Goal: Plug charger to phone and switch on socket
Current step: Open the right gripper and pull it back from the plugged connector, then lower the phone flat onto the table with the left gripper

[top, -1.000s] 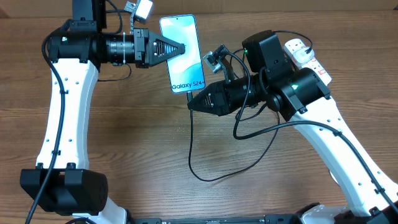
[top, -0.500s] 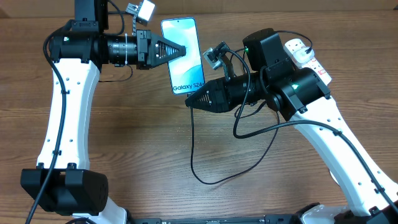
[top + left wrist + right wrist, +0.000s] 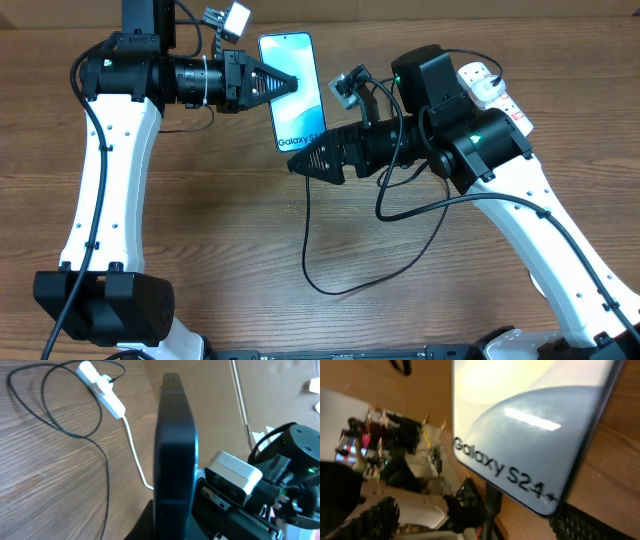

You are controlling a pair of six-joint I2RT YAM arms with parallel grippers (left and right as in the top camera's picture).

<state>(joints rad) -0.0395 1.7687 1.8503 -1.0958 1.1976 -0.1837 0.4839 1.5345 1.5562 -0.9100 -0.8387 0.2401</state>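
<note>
My left gripper should next lower the phone onto the bare tabletop below and release it, as the charger's connector is at the phone's bottom edge.
The phone with its blue "Galaxy S24" screen is held above the table, and my left gripper is shut on its left edge. In the left wrist view the phone shows edge-on, rising from between the jaws. My right gripper stands open just under the phone's lower end. In the right wrist view its textured pads sit wide apart on either side of the phone's bottom edge. The charger's connector sits at that edge, touched by neither pad. The charger's cable loops over the table. The white socket lies far right.
The right arm's black body lies between the phone and the socket. The socket shows a red switch, and its thick white cord runs across the wood. Black cable loops lie around it.
The right gripper went from shut to open, letting go of the charger's connector at the phone's bottom edge, and moved slightly left. The left gripper still holds the phone.
</note>
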